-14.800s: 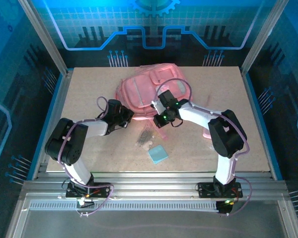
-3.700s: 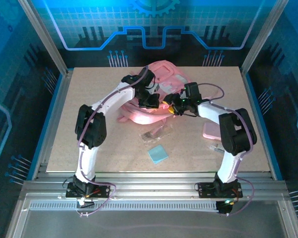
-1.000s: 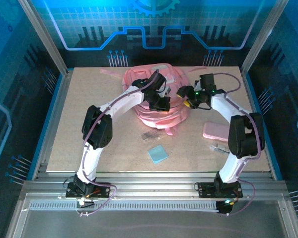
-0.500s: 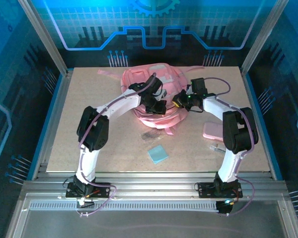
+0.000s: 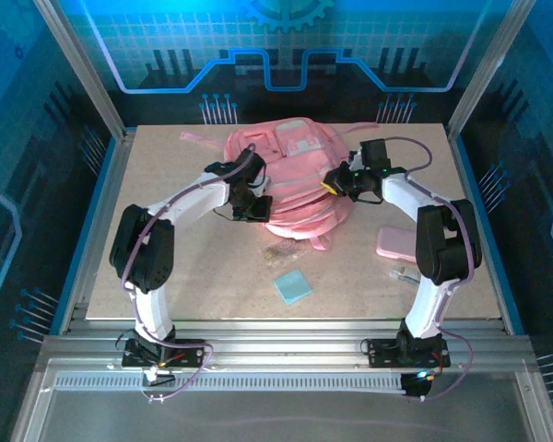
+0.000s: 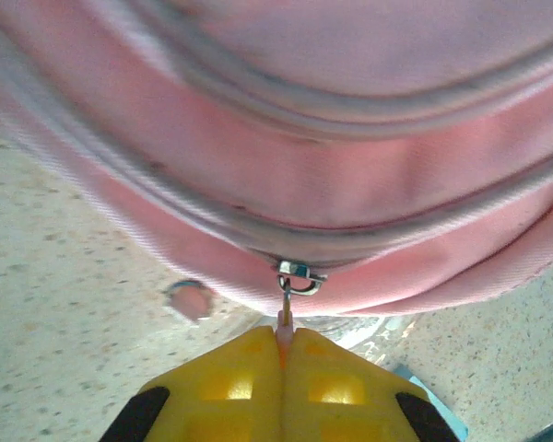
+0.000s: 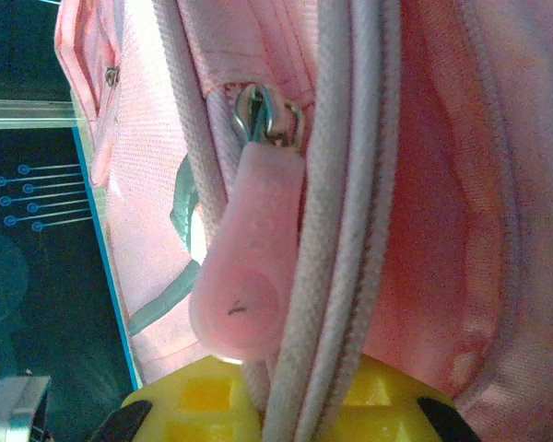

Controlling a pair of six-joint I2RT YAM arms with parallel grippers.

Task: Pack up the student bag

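The pink zipper pull (image 6: 285, 330) is in my left gripper. I should next pull it away from my base along the bag's zipped seam (image 6: 120, 164), then let go of it.
The student bag (image 5: 290, 175), a large pink backpack, lies at the back middle of the table. My left gripper (image 5: 255, 204) sits at the bag's near-left edge. In the left wrist view its yellow fingers (image 6: 230, 378) are shut on the small pink zipper pull (image 6: 285, 330) hanging from the metal slider (image 6: 300, 276), with the left gripper (image 6: 284, 343) just below the bag's zipped seam. My right gripper (image 5: 337, 182) is at the bag's right side. In the right wrist view the right gripper (image 7: 290, 391) is shut on the bag's grey zipper edge (image 7: 336, 230), beside a big pink pull tab (image 7: 244, 276).
A small pink flat case (image 5: 398, 242) lies right of the bag, with a small clear item (image 5: 404, 273) in front of it. A blue square pad (image 5: 292, 286) and a clear packet (image 5: 280, 250) lie in front of the bag. Aluminium frame posts (image 5: 83, 64) edge the table.
My left gripper has moved to the left along the bag's edge, taking the zipper pull with it. The right gripper has moved up, right and toward the back. The bag has bunched up.
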